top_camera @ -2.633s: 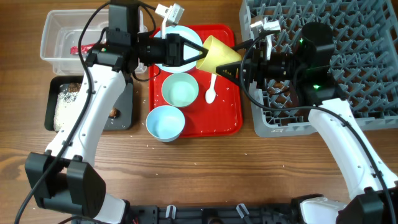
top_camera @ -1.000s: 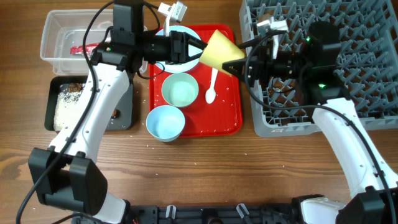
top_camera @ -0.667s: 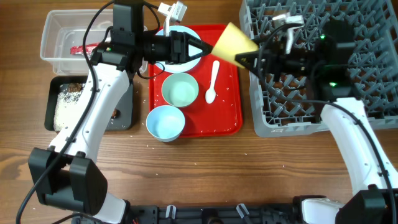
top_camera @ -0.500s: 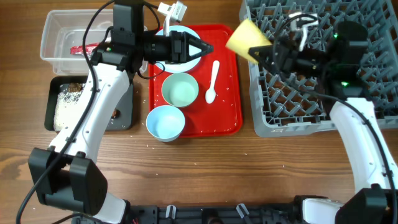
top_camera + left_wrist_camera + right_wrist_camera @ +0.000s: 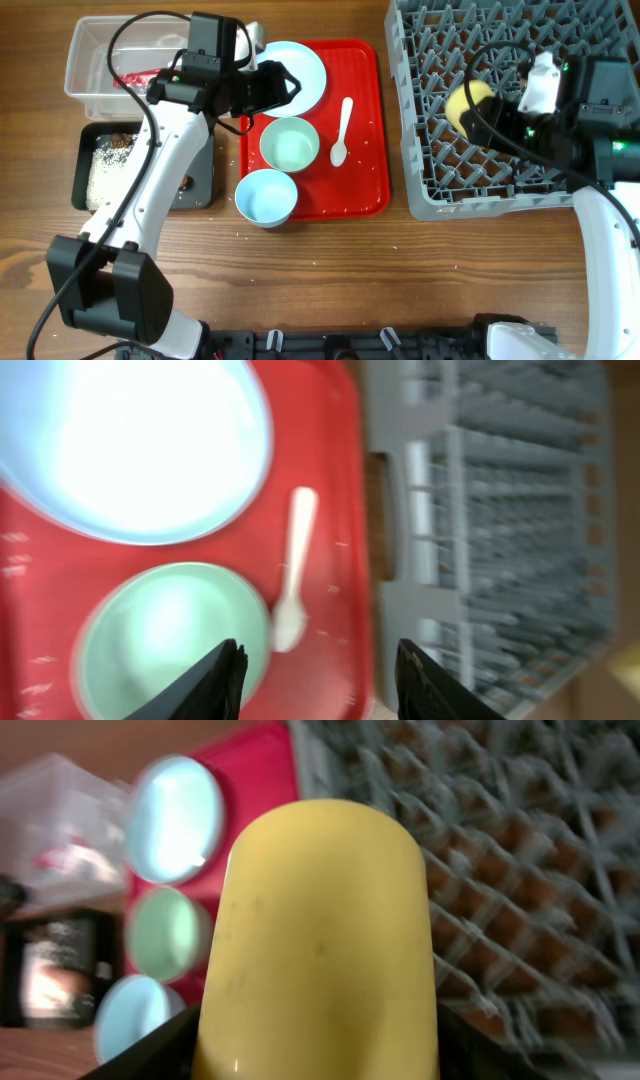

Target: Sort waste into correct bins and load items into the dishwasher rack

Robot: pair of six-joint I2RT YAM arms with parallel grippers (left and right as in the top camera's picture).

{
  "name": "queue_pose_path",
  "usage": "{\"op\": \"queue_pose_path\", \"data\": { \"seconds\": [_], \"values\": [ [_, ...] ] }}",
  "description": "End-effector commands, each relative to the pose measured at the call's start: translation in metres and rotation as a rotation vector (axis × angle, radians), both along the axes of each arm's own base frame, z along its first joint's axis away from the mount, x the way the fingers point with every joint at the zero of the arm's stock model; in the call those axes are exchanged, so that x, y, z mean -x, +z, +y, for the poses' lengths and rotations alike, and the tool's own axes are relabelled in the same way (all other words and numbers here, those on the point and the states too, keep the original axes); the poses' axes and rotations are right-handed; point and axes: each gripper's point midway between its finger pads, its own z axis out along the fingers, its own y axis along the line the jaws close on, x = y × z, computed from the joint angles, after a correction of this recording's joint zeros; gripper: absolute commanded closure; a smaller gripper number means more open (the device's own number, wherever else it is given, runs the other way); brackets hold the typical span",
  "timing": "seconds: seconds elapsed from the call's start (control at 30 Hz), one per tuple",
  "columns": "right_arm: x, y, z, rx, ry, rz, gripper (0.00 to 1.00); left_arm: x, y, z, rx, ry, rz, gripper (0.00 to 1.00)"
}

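I will next lower the yellow cup [image 5: 467, 104] with my right gripper, back to the rack's near corner by the red tray, because that corner is empty.
My right gripper [image 5: 492, 110] is shut on the small yellow cup [image 5: 467, 104] and holds it over the left middle of the grey dishwasher rack [image 5: 420, 192]. In the right wrist view the cup [image 5: 320, 920] fills the space between the fingers, above the rack's pegs [image 5: 520, 870]. My left gripper [image 5: 287, 85] is open and empty, hovering over the pale blue plate [image 5: 300, 62]. Its wrist view shows the plate [image 5: 140, 440], the mint bowl [image 5: 165, 640] and the white spoon [image 5: 295, 575]. A blue bowl [image 5: 266, 197] stands at the tray's front left corner.
The red tray [image 5: 360, 190] carries the plate, mint bowl [image 5: 290, 144] and spoon [image 5: 341, 132]. The clear tub [image 5: 90, 85] at far left holds a red-and-white wrapper [image 5: 128, 78]. The black tray [image 5: 200, 190] in front of it holds rice [image 5: 100, 165] and a brown scrap [image 5: 183, 182].
My right gripper has carried the yellow cup rightward from the tray's edge to over the rack. My left gripper has drawn back left over the plate, empty.
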Motion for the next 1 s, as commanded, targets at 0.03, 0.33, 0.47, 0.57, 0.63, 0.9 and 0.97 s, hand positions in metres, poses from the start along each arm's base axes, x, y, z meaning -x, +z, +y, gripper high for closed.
{"op": "queue_pose_path", "data": {
  "seconds": [0.03,0.33,0.47,0.57,0.63,0.9,0.97],
  "values": [
    [0.012,-0.044,-0.028,0.152,-0.058,0.211,0.41,-0.007,-0.012,0.022,-0.129,0.075,-0.008,0.51],
    [0.013,-0.112,-0.035,0.178,-0.048,0.485,0.41,-0.007,-0.019,0.022,-0.135,0.075,0.01,0.49],
    [0.017,-0.128,-0.038,0.19,-0.044,0.559,0.41,-0.006,-0.03,0.022,-0.144,0.073,0.044,0.49],
    [0.019,-0.13,-0.039,0.197,-0.044,0.57,0.34,-0.007,-0.031,0.022,-0.145,0.073,0.045,0.49],
    [0.018,-0.13,-0.039,0.197,-0.044,0.566,0.21,-0.007,-0.031,0.022,-0.145,0.072,0.045,0.49],
    [-0.024,-0.059,-0.034,0.156,-0.045,0.379,0.01,-0.006,-0.031,0.022,-0.145,0.073,0.046,0.49],
    [-0.04,-0.024,-0.014,0.087,0.039,0.266,0.06,-0.006,-0.031,0.022,-0.145,0.073,0.046,0.49]
  ]
}}
